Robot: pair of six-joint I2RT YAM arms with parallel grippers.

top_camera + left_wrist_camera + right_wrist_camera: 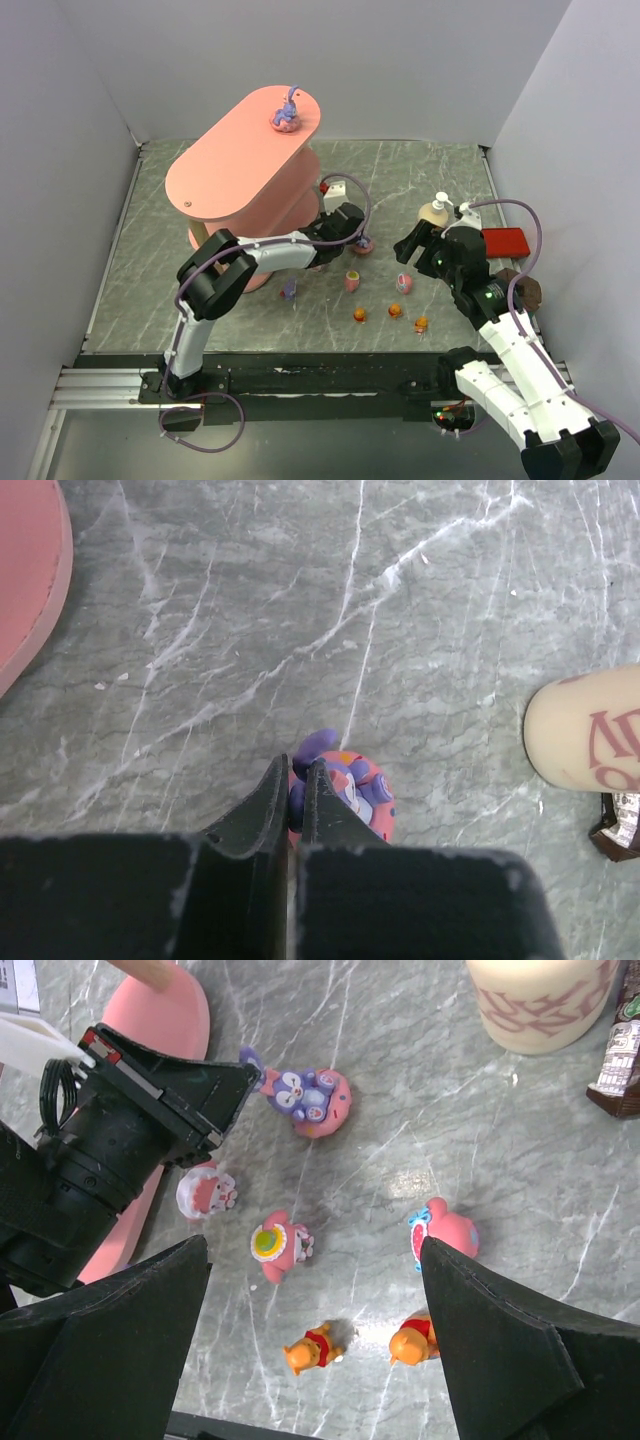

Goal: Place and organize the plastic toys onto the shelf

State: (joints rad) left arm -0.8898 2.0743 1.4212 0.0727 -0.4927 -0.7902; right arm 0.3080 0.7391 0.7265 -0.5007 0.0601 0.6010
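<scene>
The top board point(258, 149), which still has free room beside the toy on it, is above my left gripper, to the left in the top view, so next I'll raise it over there and release the bunny.
The shelf point(240, 165) stands at the back left, and one purple bunny point(286, 115) sits on its top board. My left gripper point(296, 780) is low over the table just right of the shelf, shut on the ear of another purple bunny on a pink base point(362, 792), also seen in the right wrist view point(310, 1095). My right gripper point(315, 1250) hovers open above several loose toys: a pink one with a yellow hat point(278, 1245), a pink egg-like one point(447, 1230), a white-and-pink one point(205, 1190) and two orange bears point(312, 1348). Nothing is between its fingers.
A cream pump bottle point(436, 212) stands right of the bunny, with a flat red box point(503, 241) and a brown wrapper point(527, 290) further right. A third orange toy point(421, 323) and a small purple one point(289, 290) lie nearer the front edge.
</scene>
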